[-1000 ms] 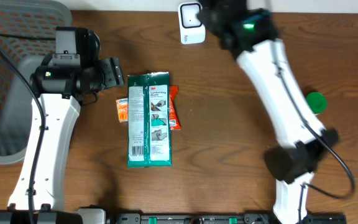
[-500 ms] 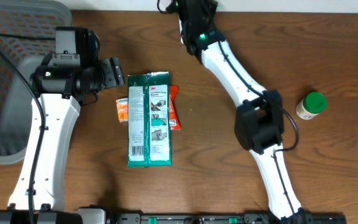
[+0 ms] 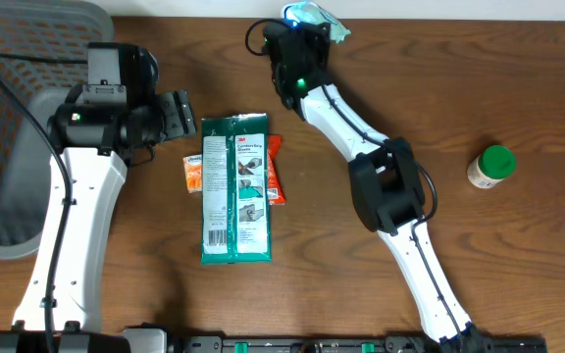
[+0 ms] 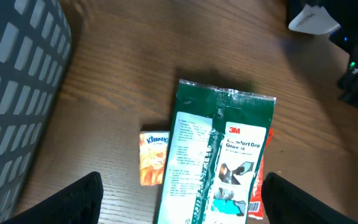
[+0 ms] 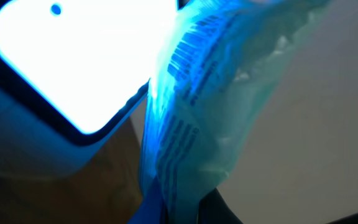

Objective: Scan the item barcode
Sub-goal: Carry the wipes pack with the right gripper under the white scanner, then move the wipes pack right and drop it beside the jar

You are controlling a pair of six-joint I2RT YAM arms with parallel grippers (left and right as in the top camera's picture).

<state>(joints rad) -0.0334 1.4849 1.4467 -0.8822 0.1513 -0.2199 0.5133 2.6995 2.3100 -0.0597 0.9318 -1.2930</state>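
The packet swings to the right in the overhead view with my right gripper next, then lowers for release beside the green-capped bottle, since the tabletop there is bare.
My right gripper (image 3: 305, 27) is at the table's far edge, shut on the item, a pale teal plastic packet (image 3: 322, 17). In the right wrist view the packet (image 5: 216, 106) stands up from between my fingers (image 5: 188, 208), lit blue. Its barcode (image 5: 193, 45) is at the edge that faces the scanner's glowing white face (image 5: 73, 56), close beside it. Overhead, the arm hides the scanner except for a blue glow (image 3: 289, 12). My left gripper (image 3: 179, 115) hovers open left of the packs on the table, its fingers (image 4: 73, 202) wide apart with nothing between them.
A green 3M gloves pack (image 3: 235, 188) lies mid-table, an orange Kleenex packet (image 3: 194, 175) at its left and a red packet (image 3: 276, 172) at its right. A green-capped bottle (image 3: 490, 167) stands at the right. A grey basket (image 3: 8, 127) fills the left edge.
The right arm has swung left, uncovering the green-capped bottle, and brought the packet in front of the scanner, which now glows blue. The left arm has not moved.
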